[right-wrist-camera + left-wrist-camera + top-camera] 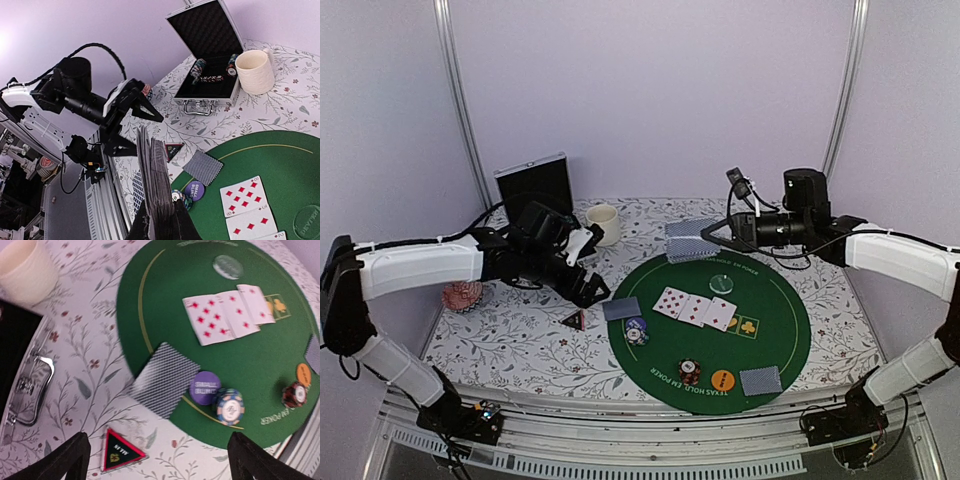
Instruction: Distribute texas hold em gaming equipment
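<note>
The black-red triangular token [575, 319] [118, 456] lies below on the left in the wrist view, so my left gripper moves down around it next, easing toward that side.
My left gripper [588, 288] [160, 460] hangs open above the black-red triangular token [575, 319] [118, 456], with nothing between its fingers. Just beyond, a face-down card [621, 308] [165, 386] overlaps the mat's left edge, beside a purple disc [205, 387] and a blue-white chip stack [637, 331] [230, 407]. Three face-up diamond cards [695, 308] lie mid-mat below a pale green chip [721, 283]. A dark red stack [689, 372], an orange disc [722, 380] and face-down cards [761, 380] sit near the front. My right gripper [712, 238] [160, 222] is shut on the card deck [157, 180], held on edge above the mat's far side.
The round green mat [770, 335] covers the table's right half. A cream mug [603, 222] and an open silver-edged black case [535, 185] with chips inside stand at the back left. A reddish patterned bowl [462, 295] stands at the far left.
</note>
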Available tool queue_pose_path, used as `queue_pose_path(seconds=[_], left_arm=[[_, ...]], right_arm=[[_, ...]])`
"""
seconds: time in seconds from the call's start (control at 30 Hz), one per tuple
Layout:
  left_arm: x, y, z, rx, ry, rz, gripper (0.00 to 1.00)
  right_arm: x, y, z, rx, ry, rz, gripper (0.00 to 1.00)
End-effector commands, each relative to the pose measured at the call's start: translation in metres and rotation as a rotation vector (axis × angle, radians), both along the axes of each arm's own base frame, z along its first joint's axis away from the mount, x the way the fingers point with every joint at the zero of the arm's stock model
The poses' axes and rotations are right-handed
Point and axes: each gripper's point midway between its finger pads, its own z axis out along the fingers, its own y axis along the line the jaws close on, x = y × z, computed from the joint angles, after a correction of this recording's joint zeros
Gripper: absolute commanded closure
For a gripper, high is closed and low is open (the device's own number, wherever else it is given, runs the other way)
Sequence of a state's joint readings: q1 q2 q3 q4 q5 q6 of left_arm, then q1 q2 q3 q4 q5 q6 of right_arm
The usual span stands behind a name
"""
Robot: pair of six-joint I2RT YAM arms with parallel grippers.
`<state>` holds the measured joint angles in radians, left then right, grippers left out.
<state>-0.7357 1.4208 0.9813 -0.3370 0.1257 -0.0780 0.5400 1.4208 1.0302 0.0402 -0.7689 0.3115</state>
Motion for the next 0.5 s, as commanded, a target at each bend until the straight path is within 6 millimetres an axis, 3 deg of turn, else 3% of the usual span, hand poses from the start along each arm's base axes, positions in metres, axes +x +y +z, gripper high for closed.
queue_pose_path(seconds=[0.0, 0.07, 0.2, 0.47], left_arm=[[0.034, 0.059, -0.057, 0.134, 0.231, 0.29, 0.02], [0.044, 0.064, -0.07, 0.185, 0.232, 0.304, 0.02], [0.039, 0.06, -0.098, 0.275, 0.323, 0.235, 0.02], [0.02, 0.078, -0.11, 0.444, 0.392, 0.141, 0.02]], right_arm=[[-0.011, -0.027, -0.008, -0.069, -0.038, -0.034, 0.98], [-0.016, -0.034, -0.007, -0.076, -0.058, -0.036, 0.98], [-0.027, -0.042, -0.01, -0.096, -0.067, -0.033, 0.98], [-0.037, -0.05, -0.015, -0.115, -0.104, -0.022, 0.98]])
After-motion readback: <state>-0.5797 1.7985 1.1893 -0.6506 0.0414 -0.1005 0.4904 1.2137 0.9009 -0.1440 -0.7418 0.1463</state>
